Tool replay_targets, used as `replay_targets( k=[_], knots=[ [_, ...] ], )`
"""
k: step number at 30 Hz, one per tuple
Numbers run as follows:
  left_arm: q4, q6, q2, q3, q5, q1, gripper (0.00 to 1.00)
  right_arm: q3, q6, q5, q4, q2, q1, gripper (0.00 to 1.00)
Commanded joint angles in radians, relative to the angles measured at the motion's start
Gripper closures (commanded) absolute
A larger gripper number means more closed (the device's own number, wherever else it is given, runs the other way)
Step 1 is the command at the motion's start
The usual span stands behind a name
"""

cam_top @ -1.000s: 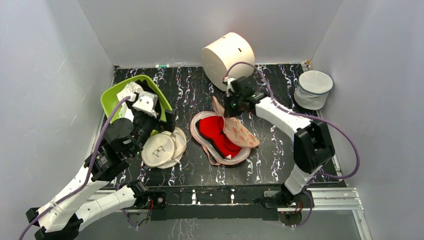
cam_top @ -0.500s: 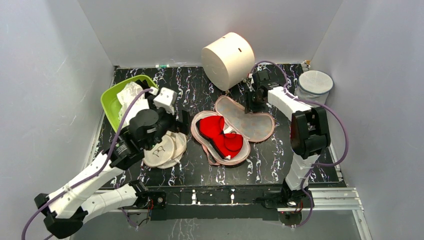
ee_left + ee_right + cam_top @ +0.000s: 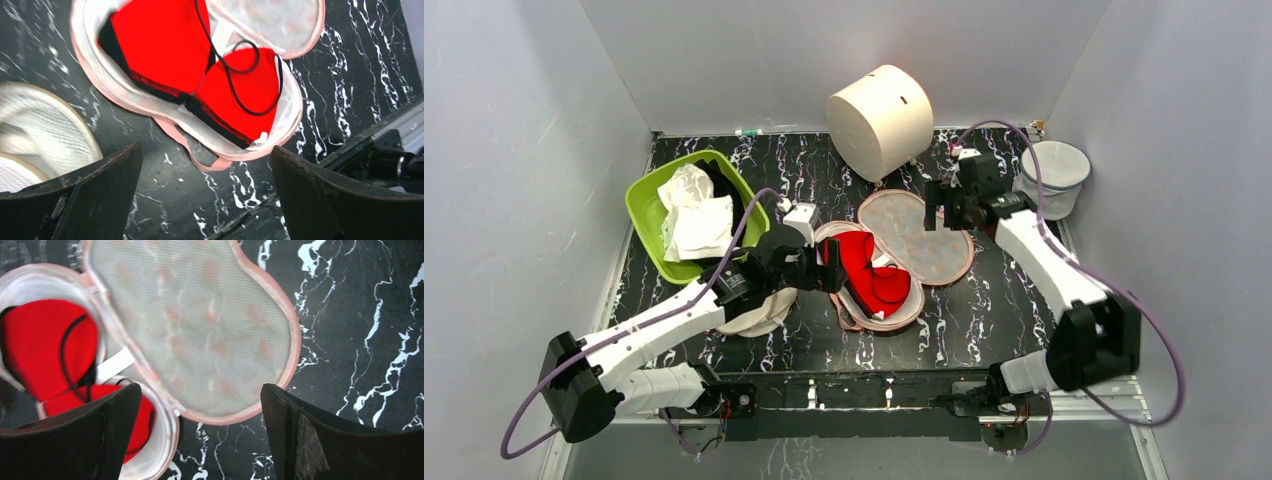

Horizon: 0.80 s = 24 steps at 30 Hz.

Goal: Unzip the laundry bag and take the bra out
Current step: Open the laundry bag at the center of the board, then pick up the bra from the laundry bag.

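I will lower my left gripper onto the black band on the bra's far cup [image 3: 131, 75] and turn the open fingers so they are on both sides of it, because the band slants in the left wrist view.
The laundry bag [image 3: 921, 240] lies opened flat mid-table, its mesh-lined lid folded out to the right. The red bra [image 3: 864, 272] lies in the left half. My left gripper [image 3: 827, 270] hovers open at the bag's left edge, next to the bra. In the left wrist view the bra [image 3: 165, 50] and the bag's rim [image 3: 115, 95] sit ahead of the left gripper [image 3: 207, 200], with only table between the fingers. My right gripper [image 3: 942, 212] is open above the lid's far edge. From the right wrist, the lid [image 3: 200, 330] and bra [image 3: 45, 340] lie below the empty right gripper [image 3: 200, 440].
A green bin [image 3: 646, 190] holding white cloths [image 3: 696, 215] stands at the back left. Beige discs [image 3: 759, 312] lie under my left arm. A big cream cylinder [image 3: 879, 120] lies at the back, with a white mesh basket [image 3: 1052, 178] at the back right.
My right gripper opened and let go of the lid, which dropped flat to the right. My left arm swung from the green bin over to the bag's left edge.
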<state>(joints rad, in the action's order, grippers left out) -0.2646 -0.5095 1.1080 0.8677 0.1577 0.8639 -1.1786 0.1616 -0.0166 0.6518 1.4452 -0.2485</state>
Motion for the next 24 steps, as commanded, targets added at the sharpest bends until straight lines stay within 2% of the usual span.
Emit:
replay_targets(
  k=[1, 7, 13, 20, 24],
  knots=[
    [0.121, -0.209, 0.010, -0.068, -0.119, -0.009, 0.02, 0.135, 0.017, 0.129, -0.138, -0.169, -0.004, 0.09],
    [0.272, -0.394, 0.079, -0.141, -0.207, -0.052, 0.10, 0.268, 0.032, 0.222, -0.167, -0.297, -0.004, 0.08],
    [0.444, -0.563, 0.172, -0.229, -0.270, -0.118, 0.19, 0.380, 0.083, 0.338, -0.268, -0.439, -0.005, 0.03],
    [0.468, -0.559, 0.255, -0.221, -0.194, -0.158, 0.29, 0.405, 0.100, 0.353, -0.313, -0.527, -0.004, 0.02],
    [0.445, -0.501, 0.295, -0.190, -0.143, -0.176, 0.40, 0.421, 0.107, 0.365, -0.329, -0.526, -0.004, 0.02]
  ],
)
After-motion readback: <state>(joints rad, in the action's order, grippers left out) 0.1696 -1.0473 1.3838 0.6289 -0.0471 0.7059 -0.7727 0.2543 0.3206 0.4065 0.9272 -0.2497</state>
